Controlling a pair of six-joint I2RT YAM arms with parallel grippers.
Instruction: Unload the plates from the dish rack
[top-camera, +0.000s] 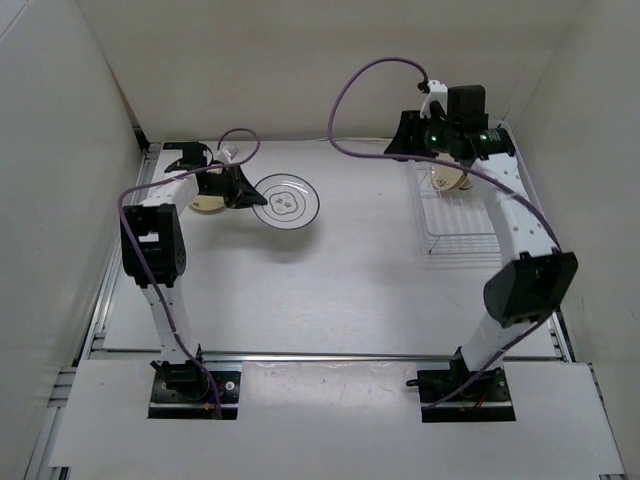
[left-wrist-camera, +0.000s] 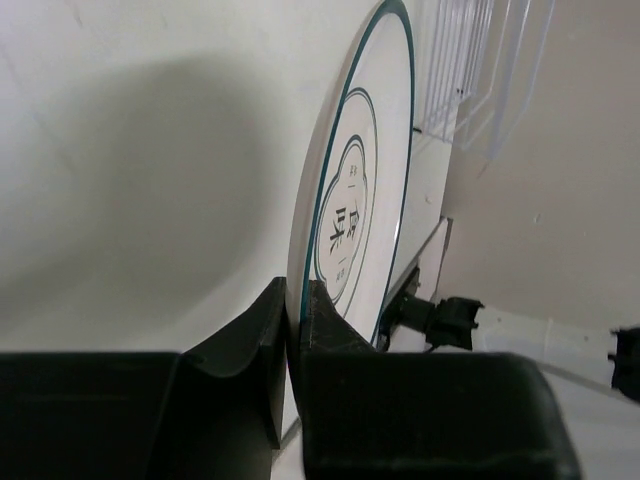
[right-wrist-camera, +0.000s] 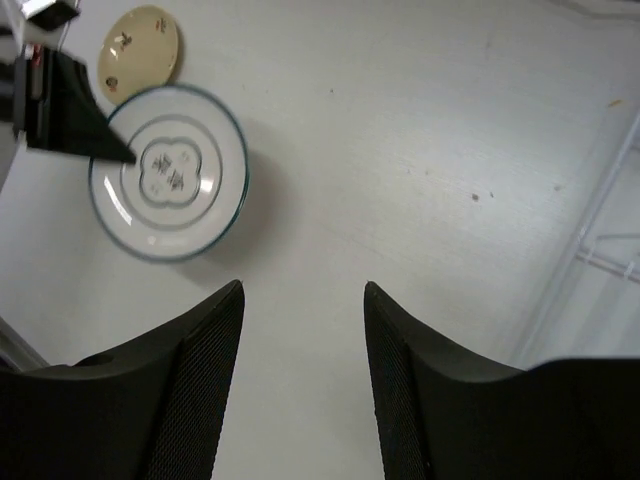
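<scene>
My left gripper should go down, easing toward the right in the top view, and release the white plate, as bare tabletop is below it there.
My left gripper (top-camera: 243, 190) is shut on the rim of a white plate with a dark rim and a centre motif (top-camera: 286, 200), holding it about level, low over the table at the back left. In the left wrist view the plate (left-wrist-camera: 360, 190) is edge-on with the jaws pinching its rim (left-wrist-camera: 295, 300). A cream-yellow plate (top-camera: 207, 203) lies flat on the table just left of it. The white wire dish rack (top-camera: 458, 225) stands at the back right and holds an orange-toned plate (top-camera: 447, 178), partly hidden by my right arm. My right gripper (right-wrist-camera: 303, 290) is open, empty and raised beside the rack.
The right wrist view looks down on the white plate (right-wrist-camera: 170, 170), the cream plate (right-wrist-camera: 140, 45) and a corner of the rack (right-wrist-camera: 600, 250). White walls close the table on the left, back and right.
</scene>
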